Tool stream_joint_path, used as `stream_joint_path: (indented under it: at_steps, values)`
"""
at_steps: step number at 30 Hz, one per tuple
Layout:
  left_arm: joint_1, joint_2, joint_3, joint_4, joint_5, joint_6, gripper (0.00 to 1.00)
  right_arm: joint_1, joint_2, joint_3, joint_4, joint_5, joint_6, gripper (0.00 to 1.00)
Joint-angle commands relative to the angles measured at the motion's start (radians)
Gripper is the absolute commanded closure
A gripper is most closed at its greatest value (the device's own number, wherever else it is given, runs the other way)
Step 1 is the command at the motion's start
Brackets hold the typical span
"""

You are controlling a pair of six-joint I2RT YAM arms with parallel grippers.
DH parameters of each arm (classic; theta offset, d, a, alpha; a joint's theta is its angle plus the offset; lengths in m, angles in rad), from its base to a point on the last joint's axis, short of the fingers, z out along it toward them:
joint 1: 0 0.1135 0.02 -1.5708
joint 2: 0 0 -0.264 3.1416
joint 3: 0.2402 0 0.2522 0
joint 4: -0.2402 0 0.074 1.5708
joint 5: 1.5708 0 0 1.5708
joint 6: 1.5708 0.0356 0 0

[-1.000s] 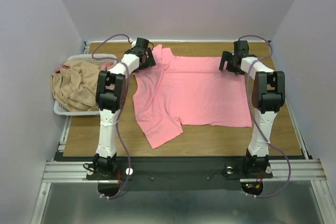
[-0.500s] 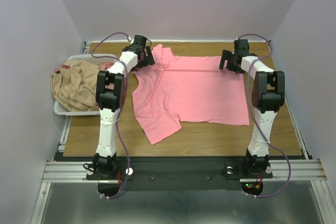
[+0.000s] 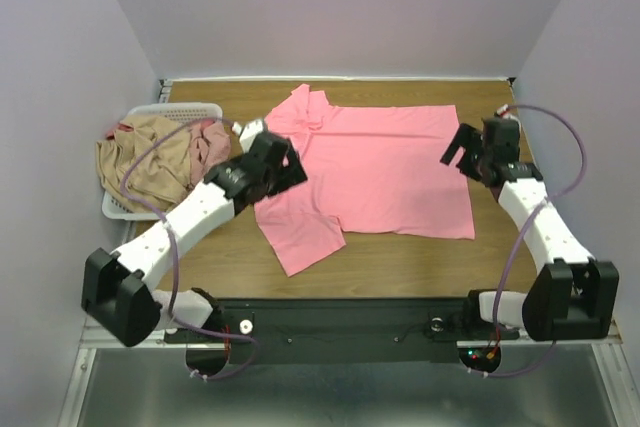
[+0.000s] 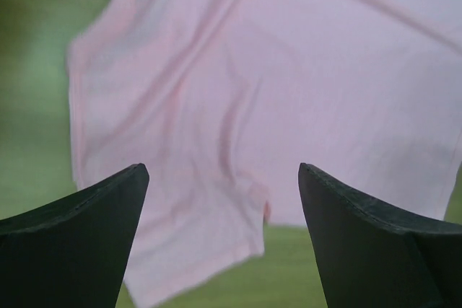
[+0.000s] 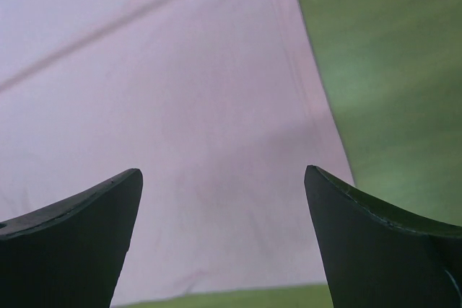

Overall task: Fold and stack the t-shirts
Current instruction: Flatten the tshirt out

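Observation:
The near corner of the sleeve (image 3: 291, 271) (image 4: 143, 299) sticks out clear onto the bare wood in front, so next the robot's left gripper should move back and down, open, onto that corner.
A salmon-pink t-shirt (image 3: 380, 162) lies spread on the wooden table, its left side rumpled and one sleeve lying toward the front. It fills the left wrist view (image 4: 274, 91) and the right wrist view (image 5: 166, 120). My left gripper (image 3: 285, 169) is open and empty above the shirt's left edge. My right gripper (image 3: 462, 150) is open and empty above the shirt's right edge. A tan-beige t-shirt (image 3: 145, 162) and a dusty pink t-shirt (image 3: 210, 137) lie bunched in the basket at the left.
A white slatted basket (image 3: 190, 109) stands at the table's left edge. Bare wood (image 3: 430, 257) shows in front of the shirt. The enclosure walls stand close on both sides and behind.
Both arms have pulled back from the shirt's far corners toward the front and let go of it. The shirt now lies flatter at its far edge.

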Motion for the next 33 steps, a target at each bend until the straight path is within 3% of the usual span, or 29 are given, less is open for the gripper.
stream_joint_path:
  at_steps: [1,4,8,16,19,22,23,27,33]
  values:
    - [-0.079,-0.095,-0.290,-0.080,-0.012,-0.251,0.03,-0.009,-0.149,-0.211,-0.088,0.023,0.126,0.00]
    - [-0.157,-0.167,-0.476,-0.126,0.020,-0.358,0.02,-0.009,-0.257,-0.320,-0.141,0.069,0.187,0.00]
    - [-0.220,-0.219,-0.622,-0.025,0.124,-0.440,0.02,-0.009,-0.354,-0.392,-0.154,0.075,0.242,0.00]
    - [-0.289,-0.227,-0.710,0.101,0.206,-0.505,0.05,-0.011,-0.359,-0.466,-0.162,0.143,0.345,0.00]
    - [-0.294,-0.180,-0.694,0.124,0.220,-0.483,0.16,-0.011,-0.333,-0.481,-0.164,0.146,0.360,0.00]
    - [-0.295,-0.143,-0.691,0.130,0.206,-0.485,0.37,-0.011,-0.338,-0.505,-0.165,0.170,0.379,0.00]
    - [-0.295,-0.126,-0.691,0.133,0.201,-0.485,0.58,-0.011,-0.341,-0.512,-0.165,0.178,0.385,0.00]
    - [-0.294,-0.085,-0.678,0.132,0.175,-0.483,0.97,-0.012,-0.335,-0.526,-0.168,0.209,0.413,0.04]
    - [-0.295,-0.083,-0.671,0.164,0.189,-0.442,1.00,-0.012,-0.277,-0.543,-0.159,0.300,0.459,0.20]
